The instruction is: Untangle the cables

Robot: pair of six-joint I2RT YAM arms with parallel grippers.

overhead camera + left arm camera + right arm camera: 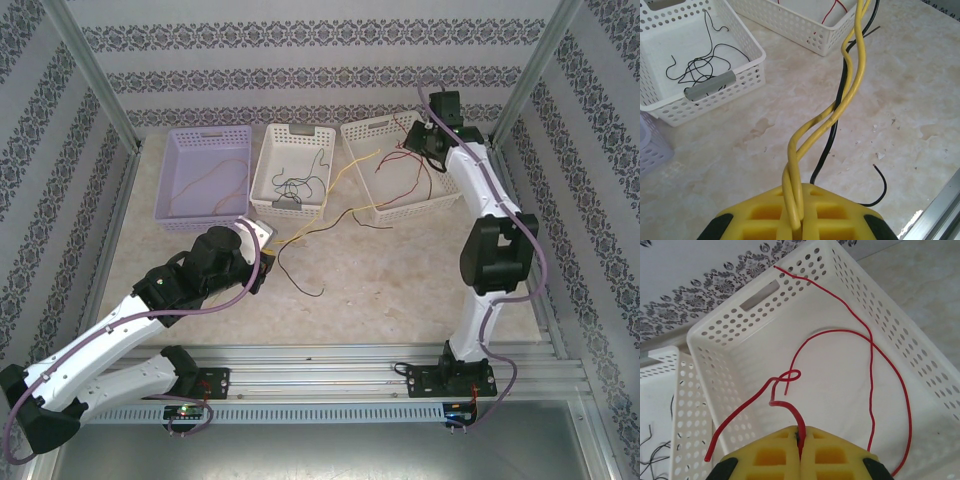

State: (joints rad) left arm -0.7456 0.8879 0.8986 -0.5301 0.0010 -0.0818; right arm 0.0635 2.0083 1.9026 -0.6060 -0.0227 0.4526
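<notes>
The right gripper brings the held red cable down toward the basket's bottom below the gripper, crossed by red loops, and releases it there next, since red cable lies there.
Two twisted yellow cables point(854, 85) run from the right white basket point(400, 165) across the table to my left gripper point(799, 220), which is shut on their looped end. A black cable point(831, 137) lies on the table under them, one end curling free. In the top view my left gripper point(264, 232) sits just in front of the middle basket. My right gripper point(801, 440) is shut on a red cable point(871, 370) and hangs over the right white basket point(725, 370). The rest of the red cable loops across that basket's floor.
The middle white basket point(292, 168) holds thin black wires point(700, 62) and has grey handles point(710, 86). A purple basket point(200, 172) at the left holds a tan wire. Aluminium rails border the table's right and near edges. Bare tabletop lies in front of the baskets.
</notes>
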